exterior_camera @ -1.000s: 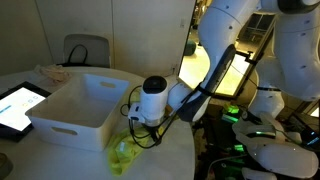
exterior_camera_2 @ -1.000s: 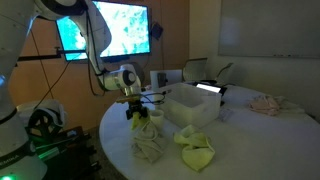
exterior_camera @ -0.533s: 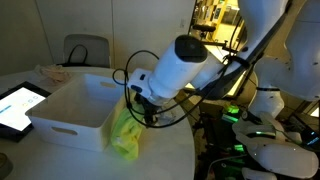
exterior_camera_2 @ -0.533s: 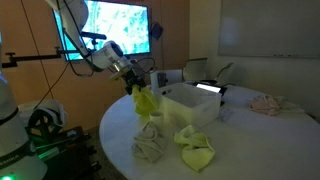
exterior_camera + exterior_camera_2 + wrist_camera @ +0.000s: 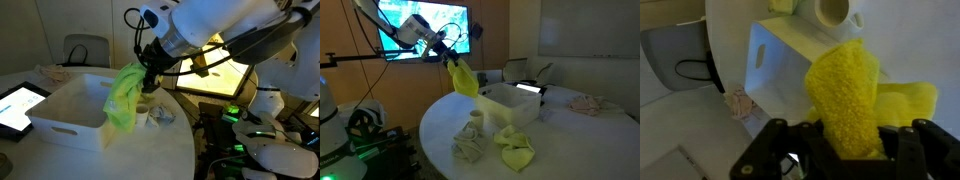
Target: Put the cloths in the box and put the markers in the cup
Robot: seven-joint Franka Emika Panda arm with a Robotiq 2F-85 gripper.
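The gripper moves outward over the white box (image 5: 70,112) next, lowers and releases the yellow cloth hanging beside it, as the box's open inside lies outward of and below the gripper.
My gripper (image 5: 150,68) is shut on a yellow cloth (image 5: 124,95) and holds it in the air beside the white box (image 5: 70,112). In an exterior view the cloth (image 5: 463,77) hangs left of the box (image 5: 512,106). In the wrist view the cloth (image 5: 845,95) fills the jaws (image 5: 845,150), with the box (image 5: 780,60) and a white cup (image 5: 835,12) below. A cream cloth (image 5: 470,146) and another yellow cloth (image 5: 515,149) lie on the table in front of the box. The cup (image 5: 476,118) stands by them. No markers show clearly.
A round white table (image 5: 550,150) holds everything. A tablet (image 5: 18,105) lies next to the box. A pink cloth (image 5: 586,103) lies at the far side. A chair (image 5: 85,50) stands behind the table. A lit screen (image 5: 425,25) hangs behind the arm.
The gripper has lifted the yellow cloth from the table surface high into the air and moved it toward the box.
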